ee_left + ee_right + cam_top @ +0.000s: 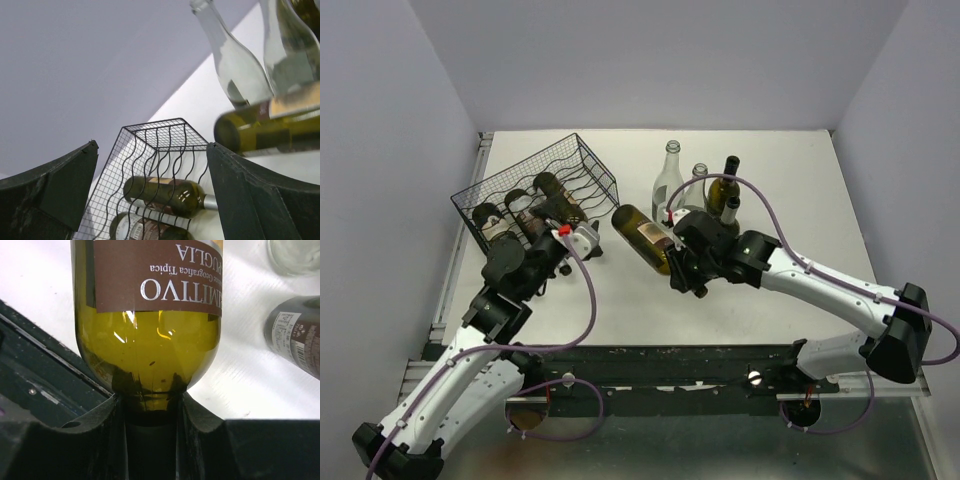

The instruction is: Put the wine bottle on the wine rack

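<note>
My right gripper has the bottle. It should next move outward, to the left in the top view, to the rack's empty end (584,180), slide the bottle in base-first and let it go.
The black wire wine rack (582,160) stands at the back left with three bottles (525,208) lying in it. My right gripper (682,262) is shut on the neck of an olive-green wine bottle (645,238) with a brown label. It holds the bottle level, base toward the rack, just right of the rack's corner. In the right wrist view the fingers (150,405) pinch the neck under the bottle's shoulder (150,340). My left gripper (568,240) is open and empty at the rack's front. Its wrist view (150,150) shows the rack (155,130) and the held bottle (270,132).
Several upright bottles stand at the back centre: two clear ones (670,175) and two dark green ones (725,188), close behind my right gripper. A dark labelled bottle (297,335) shows beside the held one. Grey walls surround the table.
</note>
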You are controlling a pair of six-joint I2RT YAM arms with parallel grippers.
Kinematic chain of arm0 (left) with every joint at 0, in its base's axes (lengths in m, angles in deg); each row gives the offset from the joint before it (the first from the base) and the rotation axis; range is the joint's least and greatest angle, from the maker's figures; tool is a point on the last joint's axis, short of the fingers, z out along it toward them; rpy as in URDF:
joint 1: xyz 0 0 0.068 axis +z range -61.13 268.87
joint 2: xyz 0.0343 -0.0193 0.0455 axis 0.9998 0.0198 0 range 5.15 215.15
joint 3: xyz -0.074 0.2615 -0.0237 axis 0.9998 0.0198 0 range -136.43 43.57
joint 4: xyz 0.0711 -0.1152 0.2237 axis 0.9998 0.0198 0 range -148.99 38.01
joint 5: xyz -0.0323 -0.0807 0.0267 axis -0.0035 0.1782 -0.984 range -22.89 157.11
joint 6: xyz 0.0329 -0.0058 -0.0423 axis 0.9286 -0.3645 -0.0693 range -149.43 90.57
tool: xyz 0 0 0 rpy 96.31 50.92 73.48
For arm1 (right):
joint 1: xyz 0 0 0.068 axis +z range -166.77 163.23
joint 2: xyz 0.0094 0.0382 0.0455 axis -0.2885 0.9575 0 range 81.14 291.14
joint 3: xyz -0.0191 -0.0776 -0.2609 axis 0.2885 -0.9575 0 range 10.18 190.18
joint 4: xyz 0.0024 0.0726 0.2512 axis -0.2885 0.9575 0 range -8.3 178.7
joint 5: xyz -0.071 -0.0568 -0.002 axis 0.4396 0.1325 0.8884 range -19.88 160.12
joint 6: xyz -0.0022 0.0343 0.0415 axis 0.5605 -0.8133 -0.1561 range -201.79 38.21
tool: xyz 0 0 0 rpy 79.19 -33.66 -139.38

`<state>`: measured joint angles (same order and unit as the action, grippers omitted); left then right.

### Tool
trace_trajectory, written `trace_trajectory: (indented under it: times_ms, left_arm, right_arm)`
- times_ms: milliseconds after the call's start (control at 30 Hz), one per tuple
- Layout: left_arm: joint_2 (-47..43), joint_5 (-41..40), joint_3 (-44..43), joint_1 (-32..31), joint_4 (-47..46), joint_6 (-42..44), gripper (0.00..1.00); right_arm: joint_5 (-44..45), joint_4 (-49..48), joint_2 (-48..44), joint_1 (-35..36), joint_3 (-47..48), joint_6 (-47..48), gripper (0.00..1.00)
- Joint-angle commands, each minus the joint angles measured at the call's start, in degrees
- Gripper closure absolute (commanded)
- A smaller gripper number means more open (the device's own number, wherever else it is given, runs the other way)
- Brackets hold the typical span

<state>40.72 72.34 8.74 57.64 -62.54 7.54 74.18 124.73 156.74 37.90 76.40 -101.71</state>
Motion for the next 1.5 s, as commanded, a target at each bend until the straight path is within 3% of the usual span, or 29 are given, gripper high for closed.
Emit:
trace_trajectory:
  times_ms: [0,267,1067,1467]
  left_arm:
    - [-1.64,-9.89,-5.94,-0.07,1.60,-18.68,0.01]
    - [-5.51,-9.19,-4.02,-0.15,0.83,-19.57,0.01]
    - [-4.55,-10.42,-4.72,-0.15,2.76,-20.62,0.01]
    - [-3.93,-11.56,-4.72,-0.15,3.11,-20.89,0.01]
  right_arm:
    - [2.36,-12.25,1.92,0.08,-0.91,-1.87,0.99]
    - [3.06,-19.20,10.71,0.17,0.75,-2.66,0.99]
    - [8.69,-32.39,32.68,0.17,15.87,-0.91,0.99]
    - [13.08,-34.50,36.99,0.17,18.24,2.86,0.99]
